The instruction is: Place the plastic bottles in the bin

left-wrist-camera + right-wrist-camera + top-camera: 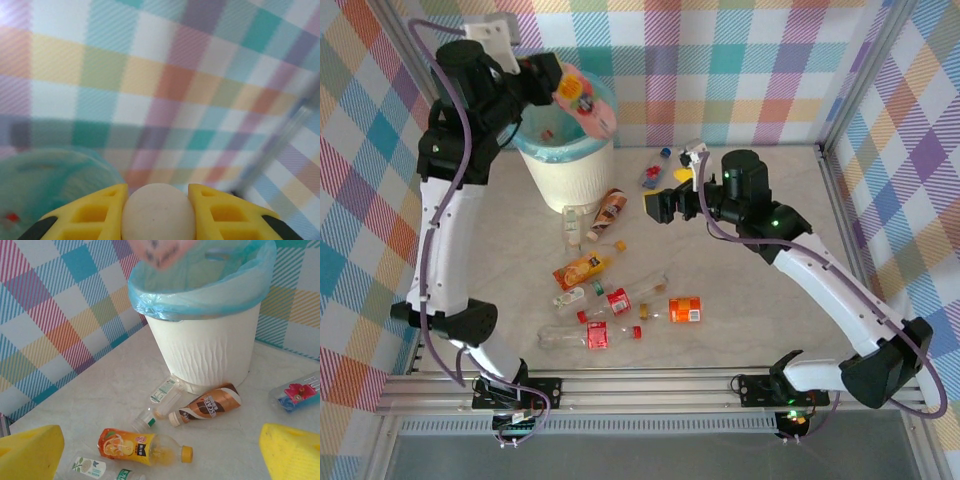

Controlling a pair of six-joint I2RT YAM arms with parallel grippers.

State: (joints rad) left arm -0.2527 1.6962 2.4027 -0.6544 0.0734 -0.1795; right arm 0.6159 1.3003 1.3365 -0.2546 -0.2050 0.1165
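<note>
My left gripper lowers and turns the pink-labelled bottle into the bin's opening [546, 134] [55, 192] next.
My left gripper [563, 90] is raised over the bin [570, 180], shut on a pink-labelled plastic bottle [584, 102] that hangs in the air above the bin. In the left wrist view its yellow fingers [102, 210] clamp the bottle's cream rounded end [158, 215], and the teal bag [50, 185] lies below to the left. My right gripper [658, 207] hovers open and empty right of the bin. Its wrist view looks past its fingertips [35, 450] at the bin [205, 340], a brown bottle [210, 407], an orange-labelled bottle [135, 447] and a clear one [162, 400].
Several more bottles lie mid-table: red-labelled ones [610, 303] and an orange-labelled one [685, 310]. A blue-capped bottle [652, 177] lies behind the right gripper. Checked walls close the back and both sides, and a metal rail [650, 385] runs along the near edge.
</note>
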